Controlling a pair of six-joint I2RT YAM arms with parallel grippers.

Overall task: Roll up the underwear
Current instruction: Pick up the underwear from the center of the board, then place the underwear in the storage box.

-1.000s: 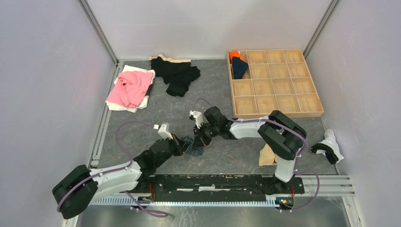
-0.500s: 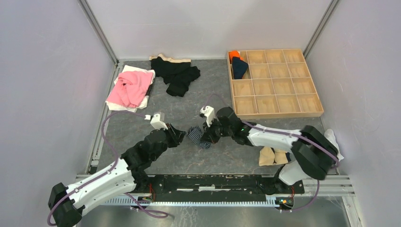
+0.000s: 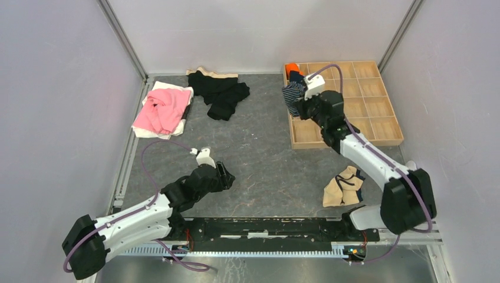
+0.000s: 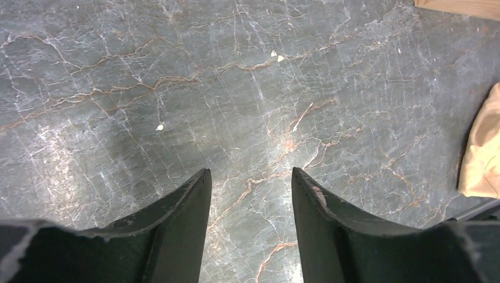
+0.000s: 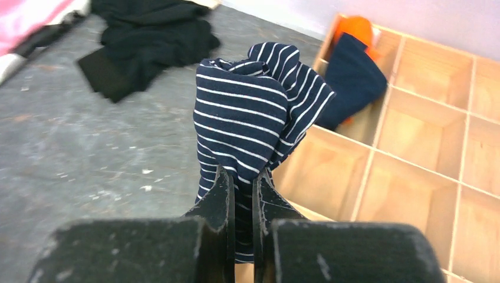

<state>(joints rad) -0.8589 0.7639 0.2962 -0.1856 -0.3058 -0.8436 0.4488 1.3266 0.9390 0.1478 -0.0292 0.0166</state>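
Note:
The striped bundle comes down in my right gripper into the empty section of the tray beside the rolled navy piece (image 5: 354,88) next for release, since this free space is below that gripper.
The navy striped underwear (image 5: 259,112) hangs bunched from my right gripper (image 5: 243,174), which is shut on its lower part. In the top view this bundle (image 3: 290,94) is in the air at the left edge of the wooden compartment tray (image 3: 348,143), with the right gripper (image 3: 298,101) just beside it. A rolled navy piece (image 5: 354,88) and an orange piece (image 5: 355,28) fill the tray's far-left compartment. My left gripper (image 4: 250,172) is open over bare marbled table, nothing between its fingers; from above the left gripper (image 3: 227,174) is near the table's front middle.
A tan cloth piece (image 3: 342,187) lies on the table by the right arm's base, and its edge (image 4: 483,153) shows in the left wrist view. A pink garment (image 3: 162,109) and black garments (image 3: 223,91) lie at the back left. Most tray compartments (image 5: 424,127) hold nothing.
The left gripper has let go of the striped underwear and opened. The right gripper has carried the underwear from the table's middle up to the tray's left edge.

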